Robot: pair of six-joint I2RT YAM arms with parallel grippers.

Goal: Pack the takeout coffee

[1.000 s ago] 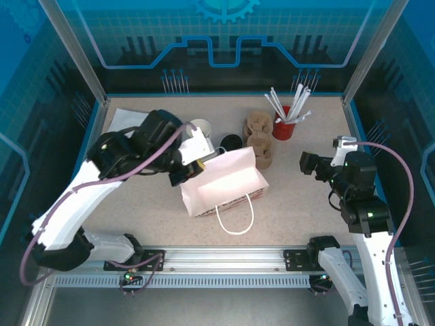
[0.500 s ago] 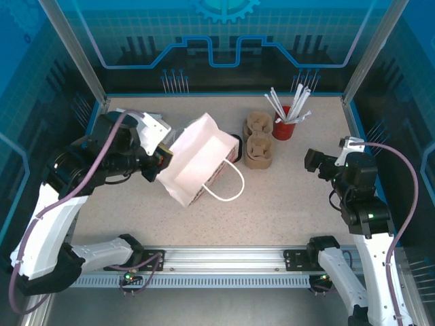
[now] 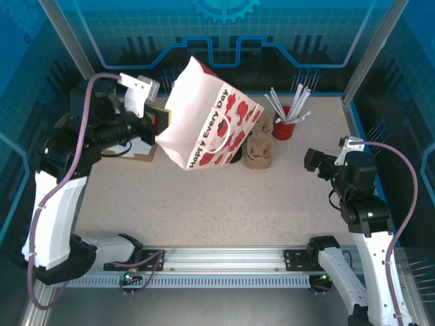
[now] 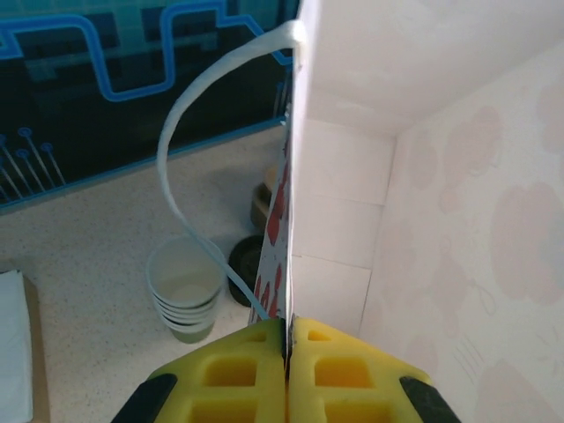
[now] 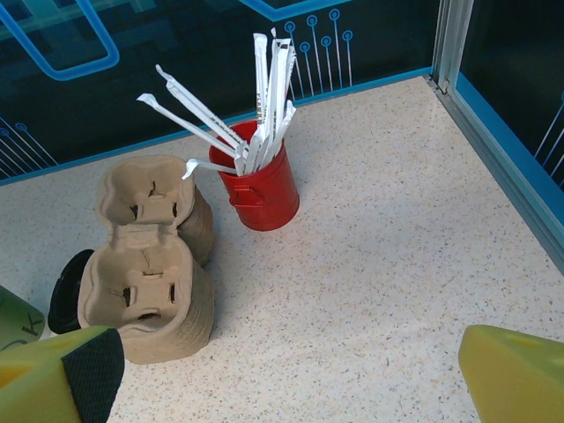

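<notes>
The bare tabletop beside the napkins is below and outward of my left gripper. I should move outward and down to stand and release the bag [image 3: 211, 119].
My left gripper [image 3: 158, 123] [image 4: 288, 324] is shut on the rim of a white paper bag [image 3: 211, 119] printed with red shapes. It holds the bag tilted in the air over the back of the table. The left wrist view looks into the bag's white inside [image 4: 423, 203], with one handle [image 4: 176, 150] looping out to the left. A stack of loose black lids [image 4: 244, 269] [image 5: 67, 291] peeks out on the table below the bag, next to the cup carriers. My right gripper [image 3: 314, 163] [image 5: 291, 388] hovers open at the right, nothing between its fingers.
A stack of lidless cups [image 4: 185, 286] stands left of the black lids. A stack of brown pulp cup carriers [image 3: 259, 146] [image 5: 145, 264] and a red cup of wrapped straws [image 3: 283, 125] [image 5: 260, 189] sit at the back. White napkins [image 3: 139, 146] lie at the left.
The left arm has swung the bag up off the table and back, so it now hangs in the air with its printed side showing. The right arm has barely moved.
</notes>
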